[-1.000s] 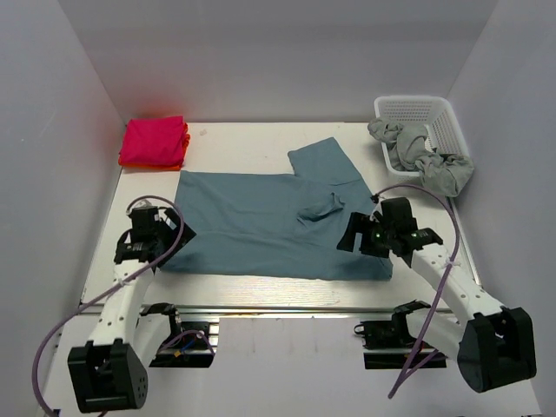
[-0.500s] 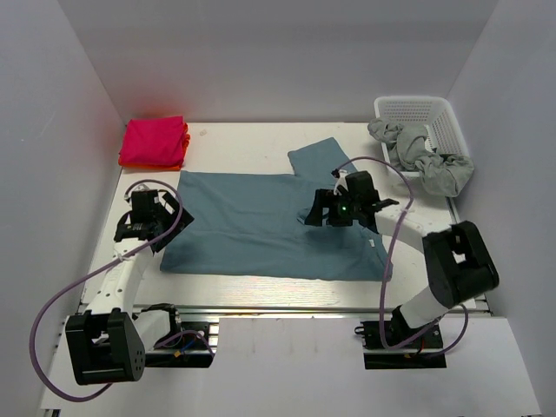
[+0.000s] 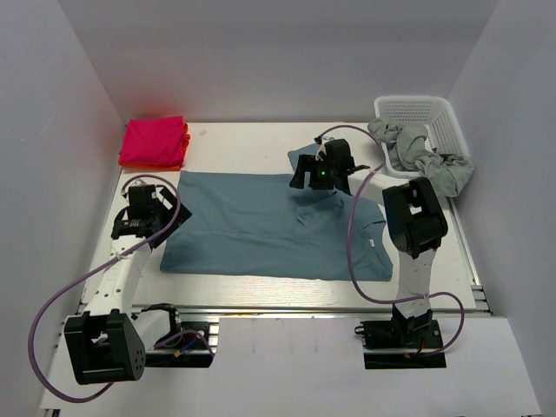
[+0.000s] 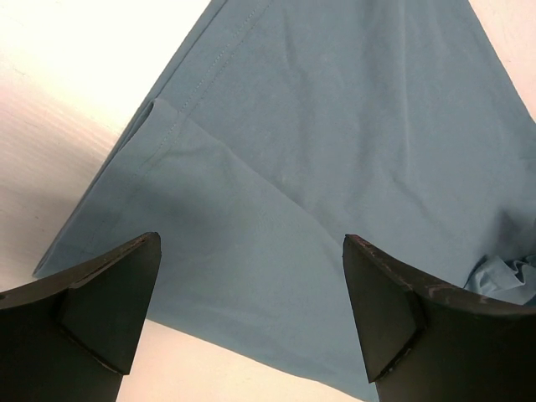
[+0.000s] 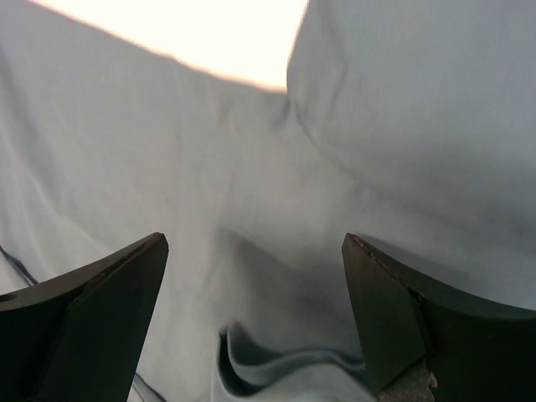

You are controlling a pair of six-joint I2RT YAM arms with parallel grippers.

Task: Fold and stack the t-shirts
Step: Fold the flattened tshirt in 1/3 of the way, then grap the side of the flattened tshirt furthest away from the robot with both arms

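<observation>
Next, my left gripper moves outward and lowers onto the teal-blue t-shirt's corner nearest the pink shirt to close, since that corner lies flat and uncovered.
A dusty teal-blue t-shirt [image 3: 261, 226] lies spread flat across the middle of the table, one sleeve [image 3: 306, 161] pointing to the back. My left gripper [image 3: 162, 217] is open and empty over the shirt's left edge; the left wrist view shows that edge and its stitched hem below the jaws. My right gripper [image 3: 306, 178] is open and empty over the back sleeve; the right wrist view shows rumpled shirt cloth [image 5: 276, 368] between the jaws. A folded pink shirt [image 3: 154, 140] rests on an orange shirt [image 3: 184, 139] at the back left. A grey shirt [image 3: 426, 161] hangs out of the basket.
A white lattice basket [image 3: 426, 117] stands at the back right corner against the wall. White walls close in the table on the left, back and right. Purple cables loop from both arms. The table's near edge [image 3: 278, 300] runs just before the shirt's near side.
My right gripper has swept from the shirt's right front corner toward the back, over the back sleeve. A small bunched fold at the shirt's middle is still raised. My left gripper shifted slightly backward.
</observation>
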